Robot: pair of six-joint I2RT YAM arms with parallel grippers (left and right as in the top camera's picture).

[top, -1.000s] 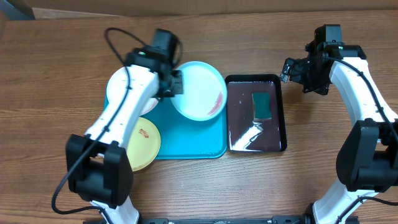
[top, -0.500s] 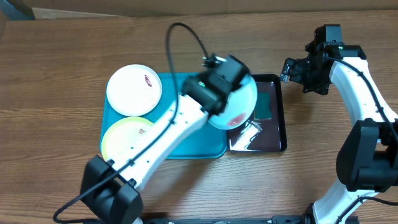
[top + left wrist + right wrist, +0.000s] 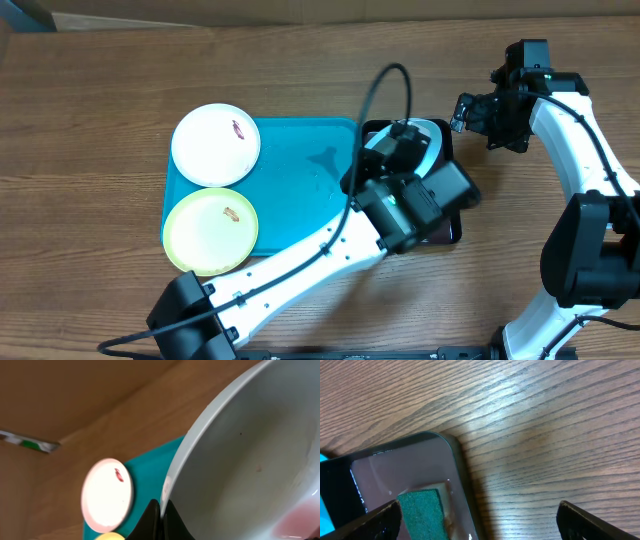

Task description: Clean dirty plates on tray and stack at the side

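The tabletop beyond the white plate is clear, to the left of my left gripper in the overhead view. I will move across the turquoise tray (image 3: pixel 300 190), then lower the mint plate and release it.
My left gripper (image 3: pixel 161 519) is shut on the rim of the pale mint plate (image 3: pixel 250 455), which has a pink smear at its lower edge. Overhead, that plate (image 3: pixel 431 137) hangs tilted over the black tray (image 3: pixel 455 228), mostly hidden by my left arm. On the left end of the turquoise tray (image 3: pixel 300 190) lie the white plate (image 3: pixel 215 145), with a small red smear, and the pale yellow plate (image 3: pixel 210 232). My right gripper (image 3: pixel 463 112) stands open above the black tray's far right corner, with nothing between its fingers (image 3: pixel 375 520).
A green sponge (image 3: pixel 422 512) lies in shallow water in the black tray (image 3: pixel 395 470). Bare wooden table (image 3: pixel 545 435) surrounds both trays. My left arm (image 3: pixel 330 250) stretches diagonally across the turquoise tray's near right corner.
My left arm has carried the mint plate rightward off the turquoise tray to over the black tray. The white and yellow plates now show fully. The right arm has not moved.
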